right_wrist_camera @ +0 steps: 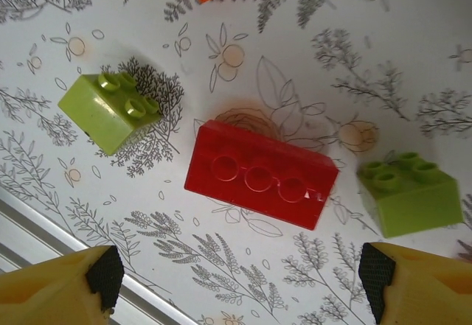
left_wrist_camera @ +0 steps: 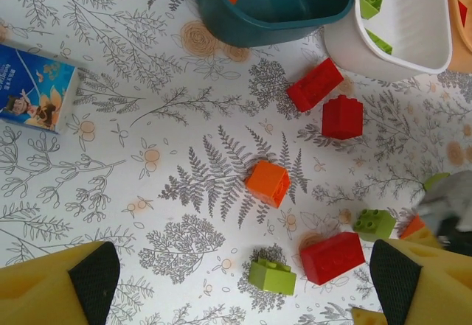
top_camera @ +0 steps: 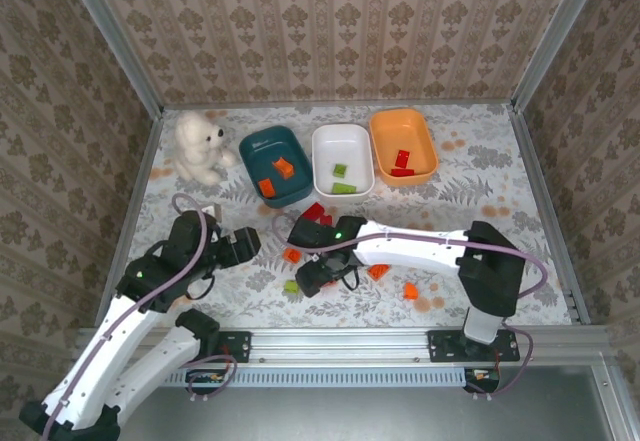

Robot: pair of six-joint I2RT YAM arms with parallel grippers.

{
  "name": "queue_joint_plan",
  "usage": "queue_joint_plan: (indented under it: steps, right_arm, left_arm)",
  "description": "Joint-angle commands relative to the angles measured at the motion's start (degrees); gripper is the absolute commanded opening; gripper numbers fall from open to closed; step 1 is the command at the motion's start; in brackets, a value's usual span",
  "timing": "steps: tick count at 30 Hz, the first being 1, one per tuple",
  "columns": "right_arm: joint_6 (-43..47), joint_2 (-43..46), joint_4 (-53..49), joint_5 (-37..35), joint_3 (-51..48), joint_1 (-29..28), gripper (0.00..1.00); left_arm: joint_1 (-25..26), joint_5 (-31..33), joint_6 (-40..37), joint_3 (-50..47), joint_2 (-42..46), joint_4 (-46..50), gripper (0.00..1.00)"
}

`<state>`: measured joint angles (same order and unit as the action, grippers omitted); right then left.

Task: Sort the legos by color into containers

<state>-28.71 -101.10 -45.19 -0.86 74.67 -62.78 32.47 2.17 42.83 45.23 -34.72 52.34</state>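
Observation:
The long red brick [right_wrist_camera: 259, 174] lies lengthwise from finger to finger, so my right gripper will next turn down onto it and close across its narrow width.
Three containers stand in a row at the back: teal [top_camera: 275, 166] holding orange legos, white [top_camera: 343, 159] holding green ones, orange [top_camera: 402, 146] holding red ones. Loose legos lie mid-table. My right gripper [right_wrist_camera: 240, 281] hangs open just above a long red brick [right_wrist_camera: 259, 174], with a green brick [right_wrist_camera: 110, 111] on its left and another green one [right_wrist_camera: 410, 192] on its right. My left gripper [left_wrist_camera: 243, 288] is open over the table. An orange brick [left_wrist_camera: 268, 183], a green brick [left_wrist_camera: 272, 275] and a red brick [left_wrist_camera: 332, 257] lie ahead of it.
A white plush bear [top_camera: 200, 147] sits at the back left. A small blue carton [left_wrist_camera: 37, 96] lies left of the bricks. Two more red bricks [left_wrist_camera: 315, 84] rest by the white dish [left_wrist_camera: 402, 23]. The table's metal rail [right_wrist_camera: 29, 222] runs close in front of the right gripper.

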Motion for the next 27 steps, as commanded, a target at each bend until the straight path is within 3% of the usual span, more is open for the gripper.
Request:
queue_joint_plan:
  steps: [1, 9, 13, 20, 27]
  right_arm:
    - [4.09, -1.65, -2.95, -1.2, 4.25, -0.89, 0.87]
    - [38.46, 2.15, 4.47, -0.54, -1.83, -0.73, 0.89]
    - [49.27, 1.77, 6.95, 0.57, -3.95, 1.68, 0.91]
    - [56.23, -4.68, 9.44, 1.13, -3.17, 3.81, 0.9]
    - [55.1, -7.68, 8.95, 3.15, -2.12, 3.8, 0.87]
  left_arm:
    - [-0.57, -0.11, 0.14, -0.32, 1.22, 3.49, 0.92]
    - [-0.67, -0.16, -0.46, -0.54, 4.13, 5.59, 0.91]
    - [-0.7, -0.16, -0.26, 0.48, 4.4, 5.21, 0.91]
    - [-0.65, 0.8, -0.36, 2.68, 6.29, 7.66, 0.91]
    - [-0.65, 1.94, 1.05, 3.01, 8.62, 10.15, 0.91]
